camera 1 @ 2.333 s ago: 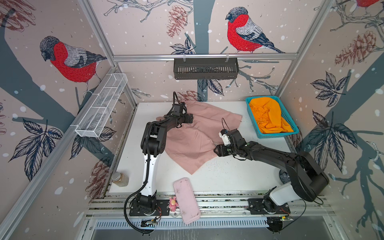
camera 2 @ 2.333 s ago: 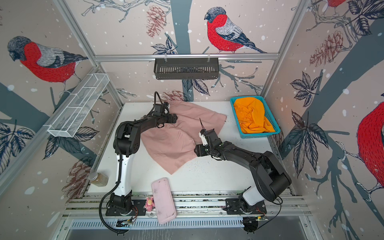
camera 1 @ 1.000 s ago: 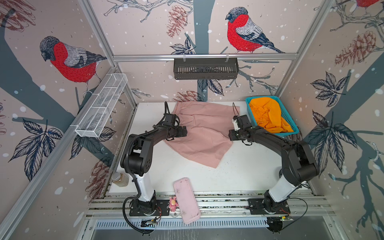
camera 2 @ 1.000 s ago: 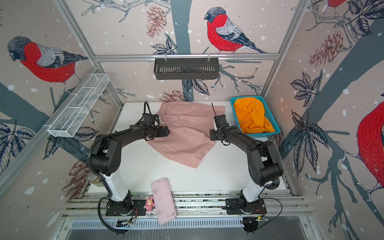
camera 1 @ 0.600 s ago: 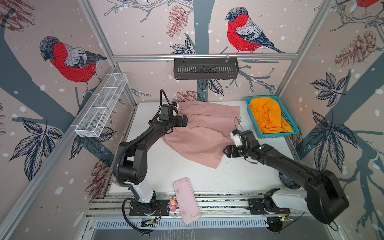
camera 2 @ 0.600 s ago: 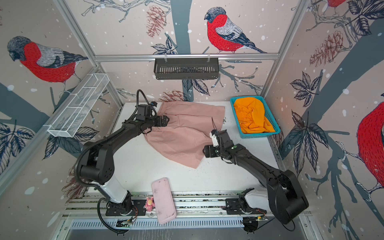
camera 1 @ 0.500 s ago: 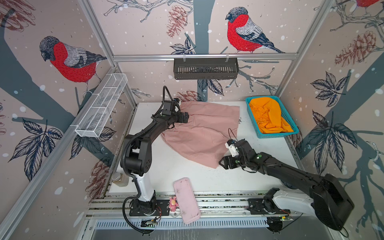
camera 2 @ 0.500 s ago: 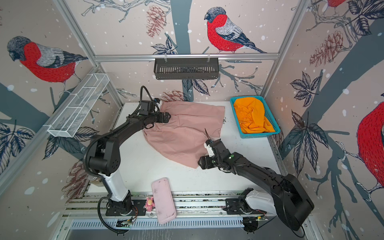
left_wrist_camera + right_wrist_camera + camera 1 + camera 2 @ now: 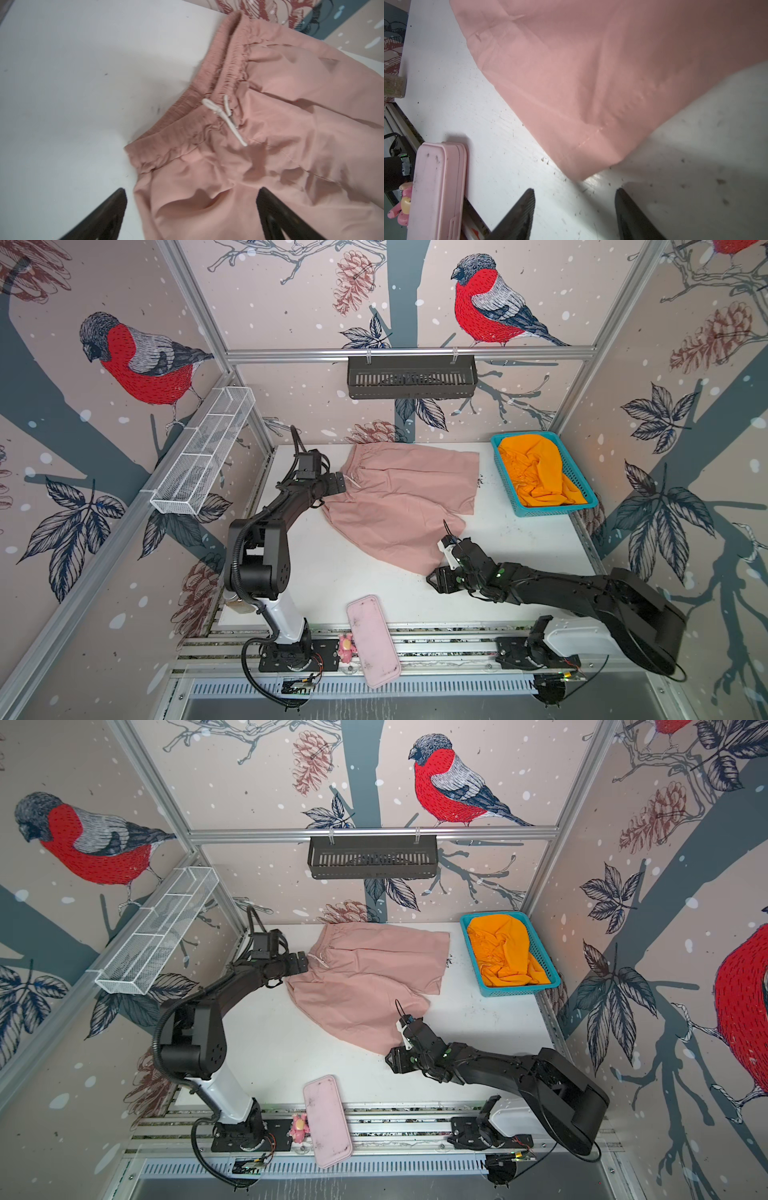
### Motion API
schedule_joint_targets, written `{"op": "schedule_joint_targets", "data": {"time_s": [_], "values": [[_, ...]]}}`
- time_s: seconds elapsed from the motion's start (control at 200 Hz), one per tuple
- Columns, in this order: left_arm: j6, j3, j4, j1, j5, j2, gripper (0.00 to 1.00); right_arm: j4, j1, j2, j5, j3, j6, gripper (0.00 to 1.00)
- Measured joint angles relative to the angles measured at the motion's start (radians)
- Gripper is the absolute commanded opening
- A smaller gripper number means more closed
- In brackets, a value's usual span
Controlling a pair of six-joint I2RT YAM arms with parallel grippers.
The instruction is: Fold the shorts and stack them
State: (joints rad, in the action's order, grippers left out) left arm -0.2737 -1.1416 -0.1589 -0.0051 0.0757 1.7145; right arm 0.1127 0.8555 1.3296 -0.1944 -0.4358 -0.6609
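My left gripper is open, and its fingers are off-centre from the near end of the shorts' elastic waistband. I will next lower it and shift it sideways onto that end.
The dusty pink shorts lie spread on the white table, waistband and white drawstring at the back left, legs running right and toward the front. My left gripper is open at the waistband's near end, with pink cloth lying below its fingers. My right gripper is open over bare table, just short of the near leg's front corner, with nothing between its fingers. The orange shorts lie crumpled in the teal basket.
A closed pink case overhangs the table's front edge, a small pink toy beside it. A brown jar stands at the front left. A white wire basket and a black rack hang on the walls.
My right gripper has left the far leg's edge by the basket and swung toward the front, to the near leg's corner. My left gripper rose and moved across to the waistband's near end. The pink shorts lie flatter.
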Motion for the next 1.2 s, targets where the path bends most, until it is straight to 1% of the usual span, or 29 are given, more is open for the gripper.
{"op": "schedule_joint_targets", "data": {"time_s": [0.06, 0.095, 0.145, 0.17, 0.175, 0.18, 0.195, 0.265, 0.35, 0.5, 0.55, 0.695, 0.845, 0.915, 1.026, 1.086, 1.106, 1.136, 1.151, 1.201], "values": [[-0.031, 0.077, 0.023, 0.041, 0.000, -0.039, 0.98, 0.011, -0.005, 0.027, -0.011, -0.013, 0.007, 0.46], [-0.047, 0.110, 0.033, 0.060, 0.002, -0.055, 0.98, 0.021, -0.006, 0.049, -0.016, -0.027, 0.013, 0.39], [-0.068, 0.151, 0.062, 0.074, 0.004, -0.073, 0.98, 0.029, -0.009, 0.076, -0.025, -0.045, 0.034, 0.23], [-0.072, 0.165, 0.069, 0.077, 0.005, -0.078, 0.98, 0.029, -0.012, 0.089, -0.029, -0.054, 0.037, 0.12], [-0.073, 0.168, 0.071, 0.077, 0.005, -0.078, 0.98, 0.029, -0.013, 0.090, -0.030, -0.055, 0.037, 0.09], [-0.074, 0.169, 0.072, 0.077, 0.005, -0.079, 0.98, 0.029, -0.013, 0.093, -0.032, -0.057, 0.037, 0.09], [-0.081, 0.174, 0.076, 0.079, 0.008, -0.080, 0.98, 0.028, -0.014, 0.098, -0.034, -0.061, 0.037, 0.04], [-0.099, 0.182, 0.095, 0.085, 0.029, -0.074, 0.98, 0.011, -0.026, 0.108, -0.041, -0.071, 0.035, 0.02], [-0.117, 0.175, 0.132, 0.090, 0.037, -0.043, 0.98, -0.054, -0.046, 0.077, -0.042, -0.074, 0.040, 0.02], [-0.145, 0.163, 0.171, 0.094, 0.084, 0.014, 0.98, -0.213, -0.055, -0.039, -0.045, -0.062, 0.035, 0.02], [-0.151, 0.170, 0.191, 0.094, 0.105, 0.024, 0.98, -0.259, -0.051, -0.084, -0.048, -0.042, 0.015, 0.02], [-0.182, 0.228, 0.262, 0.094, 0.180, 0.042, 0.97, -0.321, -0.023, -0.175, -0.061, 0.021, -0.048, 0.02], [-0.200, 0.262, 0.330, 0.091, 0.248, 0.066, 0.88, -0.344, -0.003, -0.223, -0.056, 0.031, -0.081, 0.02], [-0.200, 0.267, 0.359, 0.084, 0.264, 0.076, 0.80, -0.345, -0.001, -0.235, -0.034, 0.029, -0.098, 0.02], [-0.196, 0.276, 0.370, 0.079, 0.262, 0.081, 0.59, -0.359, 0.015, -0.257, -0.013, 0.017, -0.099, 0.02], [-0.195, 0.277, 0.362, 0.079, 0.260, 0.081, 0.42, -0.380, 0.022, -0.278, 0.000, 0.001, -0.098, 0.02], [-0.191, 0.276, 0.358, 0.079, 0.260, 0.081, 0.34, -0.387, 0.024, -0.286, 0.008, -0.006, -0.098, 0.03], [-0.187, 0.269, 0.347, 0.079, 0.259, 0.082, 0.18, -0.400, 0.029, -0.300, 0.020, -0.017, -0.092, 0.04], [-0.182, 0.262, 0.339, 0.079, 0.259, 0.083, 0.13, -0.405, 0.033, -0.307, 0.021, -0.024, -0.088, 0.03], [-0.164, 0.235, 0.307, 0.079, 0.236, 0.085, 0.00, -0.436, 0.053, -0.328, 0.025, -0.053, -0.066, 0.02]]}}
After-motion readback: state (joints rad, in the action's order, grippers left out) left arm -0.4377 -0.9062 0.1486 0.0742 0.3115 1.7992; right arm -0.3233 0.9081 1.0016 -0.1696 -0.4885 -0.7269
